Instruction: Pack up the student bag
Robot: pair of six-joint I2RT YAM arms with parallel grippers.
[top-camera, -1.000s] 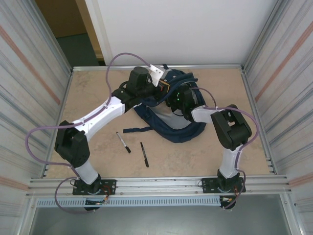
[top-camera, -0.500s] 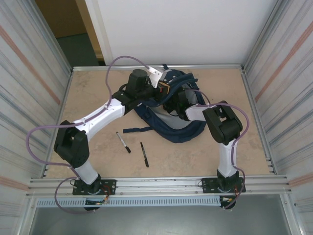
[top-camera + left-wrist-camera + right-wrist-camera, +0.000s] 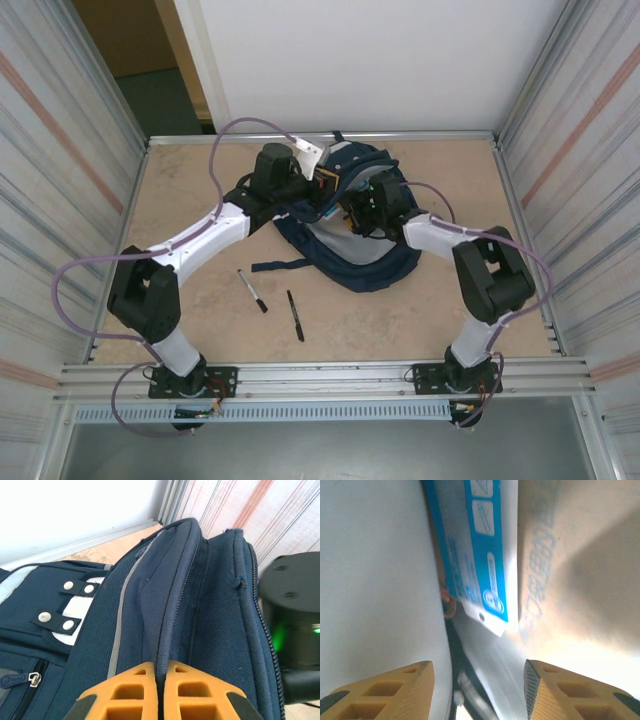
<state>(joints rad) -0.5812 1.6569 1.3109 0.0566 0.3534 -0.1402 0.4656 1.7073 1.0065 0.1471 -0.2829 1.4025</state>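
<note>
The bag's opening [image 3: 352, 244] is below my left gripper and back from it. My left gripper will next go back down toward it and let go of the bag's upper rim.
The student bag [image 3: 365, 262], navy with a grey back panel, lies at the back middle of the table. My left gripper [image 3: 322, 186] is shut on the bag's upper rim. In the left wrist view its orange fingertips [image 3: 131, 686] pinch a navy piped seam of the bag [image 3: 215, 630], with the gripper [image 3: 160, 676] pressed tight on it. My right gripper [image 3: 352, 212] reaches into the bag's mouth. In the right wrist view that gripper [image 3: 477, 682] stands open with nothing between its fingers. Just beyond it a blue-and-white flat pack [image 3: 475, 545] rests against pale lining [image 3: 370, 580].
One white pen with a black cap and one black pen [image 3: 253, 290] [image 3: 296, 315] lie on the table in front of the bag. A loose strap [image 3: 280, 265] trails left from the bag. Striped walls close in on both sides. The right arm's black wrist housing [image 3: 295, 605] sits close beside the held rim.
My right gripper has opened inside the bag, and its elbow has swung out to the right. The left gripper keeps its hold on the rim and has shifted slightly left.
</note>
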